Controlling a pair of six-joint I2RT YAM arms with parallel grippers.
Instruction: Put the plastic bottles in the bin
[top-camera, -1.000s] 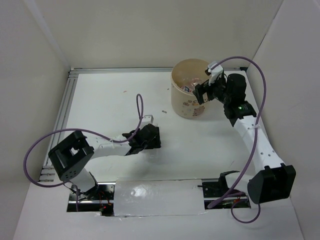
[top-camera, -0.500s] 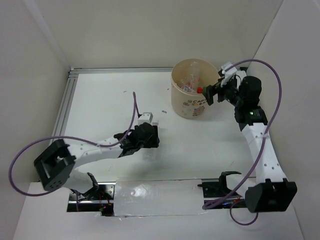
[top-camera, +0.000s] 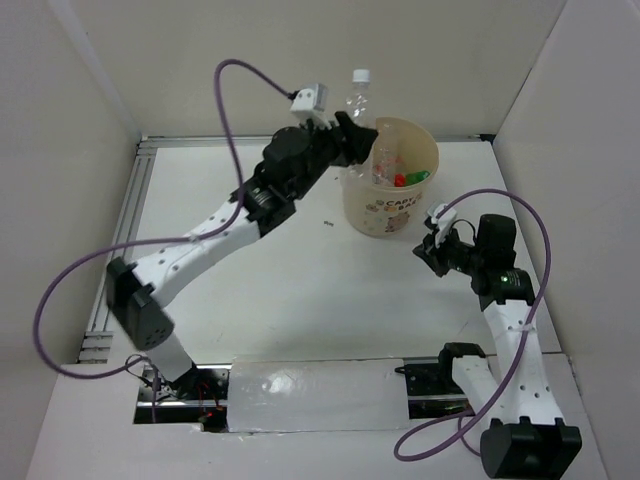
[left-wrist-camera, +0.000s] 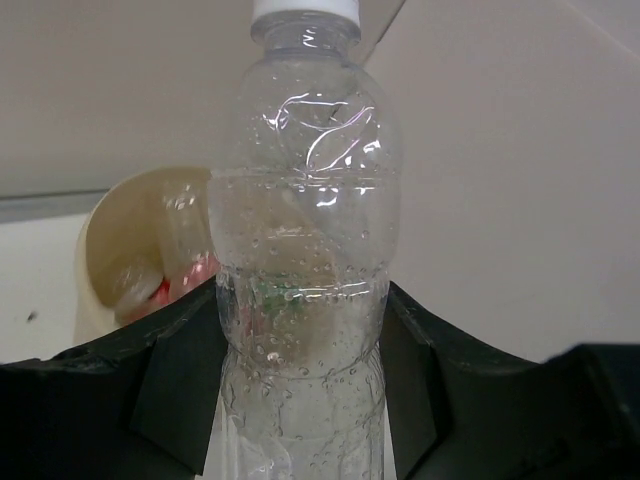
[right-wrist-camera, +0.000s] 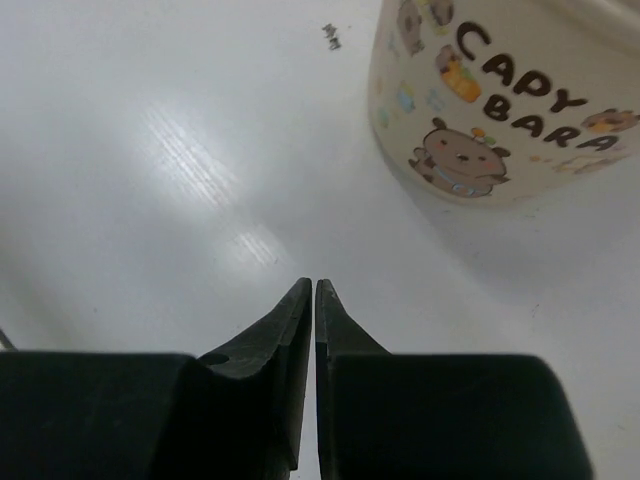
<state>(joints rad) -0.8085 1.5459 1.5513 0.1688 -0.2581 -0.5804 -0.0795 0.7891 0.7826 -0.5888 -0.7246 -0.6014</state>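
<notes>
I should bring the bottle in my left gripper past the bin's rim, lower and release it, since the bin's opening (top-camera: 404, 154) (left-wrist-camera: 185, 252) is below, right in the top view.
A clear plastic bottle (top-camera: 357, 98) with a white cap stands upright in my left gripper (top-camera: 356, 132), which is shut on its body just left of the bin's rim. In the left wrist view the bottle (left-wrist-camera: 305, 230) fills the middle, and the left gripper (left-wrist-camera: 305, 345) has a black finger on each side of it. The beige bin (top-camera: 386, 212) holds several bottles (top-camera: 398, 172) with red and green parts. My right gripper (top-camera: 424, 249) hangs low over the table, right of and nearer than the bin, shut and empty. In its own view the right gripper (right-wrist-camera: 312, 290) points past the printed bin (right-wrist-camera: 480, 110).
White walls close in the table on the left, back and right. A metal rail (top-camera: 125, 225) runs along the left edge. A small dark speck (top-camera: 327, 223) lies on the table left of the bin.
My left arm has lifted the clear bottle from the table's middle up to the bin's left rim. My right arm has pulled back from the bin and its jaws have shut.
</notes>
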